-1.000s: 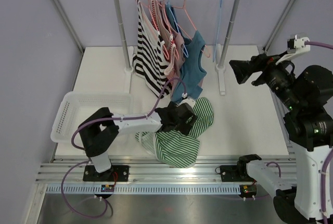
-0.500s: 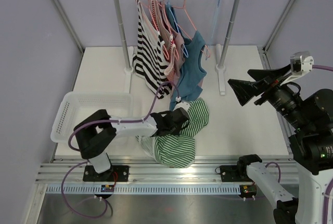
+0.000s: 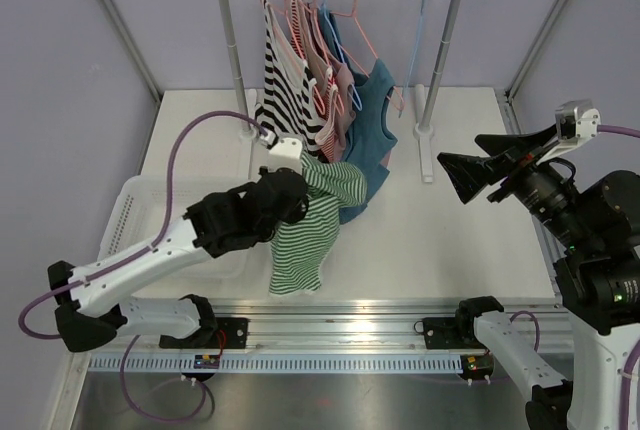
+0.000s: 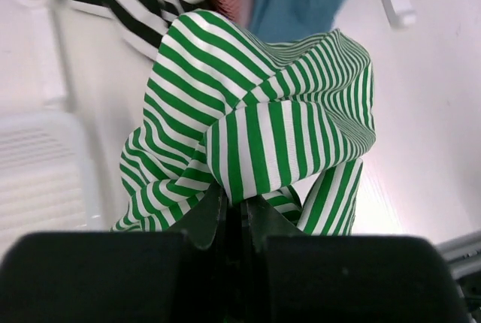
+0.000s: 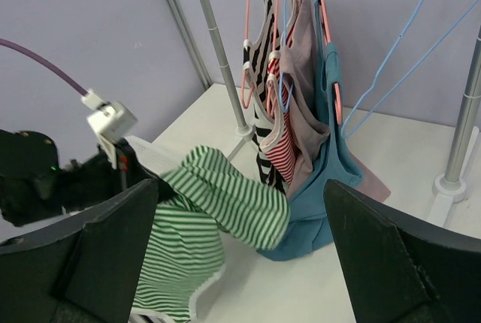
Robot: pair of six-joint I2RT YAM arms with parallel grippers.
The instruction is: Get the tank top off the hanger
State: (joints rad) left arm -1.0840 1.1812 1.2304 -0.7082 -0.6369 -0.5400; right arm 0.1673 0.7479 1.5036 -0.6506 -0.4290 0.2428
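Observation:
The white basket [image 3: 148, 218] [image 4: 41, 180] is below my left gripper, to the gripper's left in the top view. So my left gripper will next swing the tank top's fold over it, go down and let the fold go.
The green-and-white striped tank top [image 3: 305, 235] hangs in the air, bunched, from my left gripper [image 3: 297, 190], which is shut on a fold of it. In the left wrist view the jaws [image 4: 234, 201] pinch the striped cloth [image 4: 263, 113] tight. No hanger shows in the top. An empty light-blue hanger [image 3: 420, 40] hangs on the rail, right of the clothes. My right gripper [image 3: 462, 152] stands open and empty, raised at the right, facing the rack. From the right wrist view the green top [image 5: 225, 195] shows between its fingers [image 5: 113, 248], far off.
The clothes rack [image 3: 232, 60] stands at the back with several tank tops on pink and blue hangers: black-striped [image 3: 285, 100], red-striped, beige and blue [image 3: 370, 130]. Its right post [image 3: 445, 50] and foot [image 3: 426, 155] are nearby. A white basket [image 3: 135, 205] sits left, under my left arm.
My left gripper closed on the green top lying on the table, then lifted it up and to the back left. The right arm moved its gripper a little to the front, then held still.

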